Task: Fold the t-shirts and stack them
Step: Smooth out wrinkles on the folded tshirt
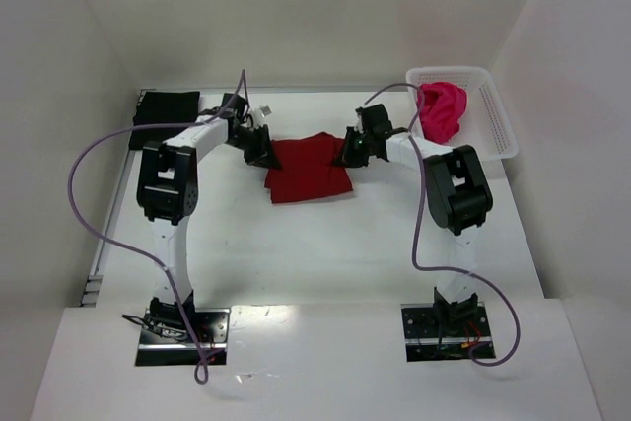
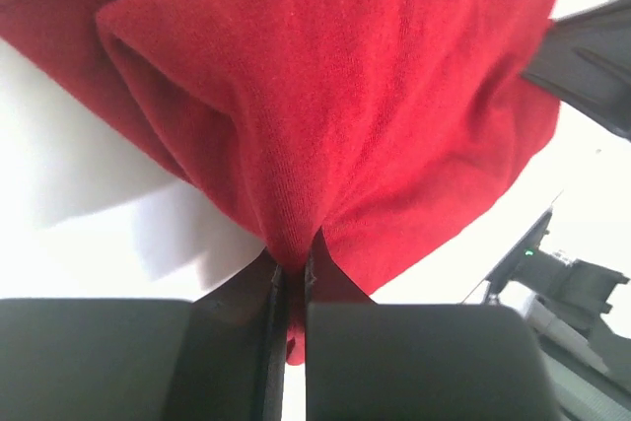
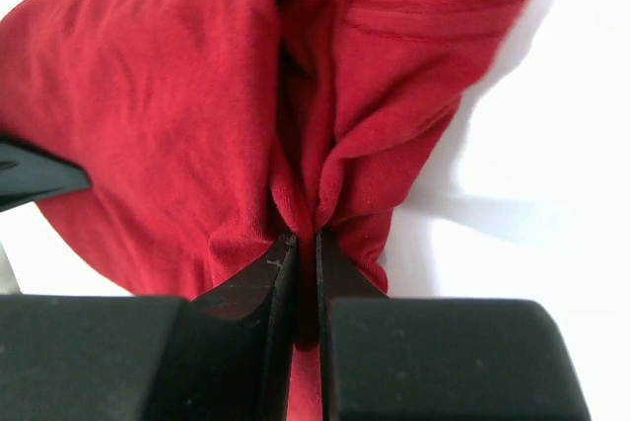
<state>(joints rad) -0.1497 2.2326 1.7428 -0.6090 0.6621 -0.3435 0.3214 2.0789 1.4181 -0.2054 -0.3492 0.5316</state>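
The robot's left gripper will next pull the pinched crimson edge back and then let go of it, because the clear tabletop on the shirt's near side is back of the gripper.
The dark crimson red t-shirt [image 1: 308, 168] lies partly folded in the middle of the table. My left gripper [image 1: 264, 155] is shut on its left edge, with cloth pinched between the jaws in the left wrist view [image 2: 296, 263]. My right gripper [image 1: 347, 155] is shut on its right edge, cloth bunched between the jaws in the right wrist view [image 3: 306, 244]. The magenta-pink t-shirt [image 1: 442, 110] hangs crumpled in the white lattice basket [image 1: 498, 120] at the back right. The black t-shirt [image 1: 166, 105] lies folded at the back left.
White walls enclose the table on three sides. Purple cables loop from both arms over the near table. The right gripper shows at the right edge of the left wrist view [image 2: 582, 61].
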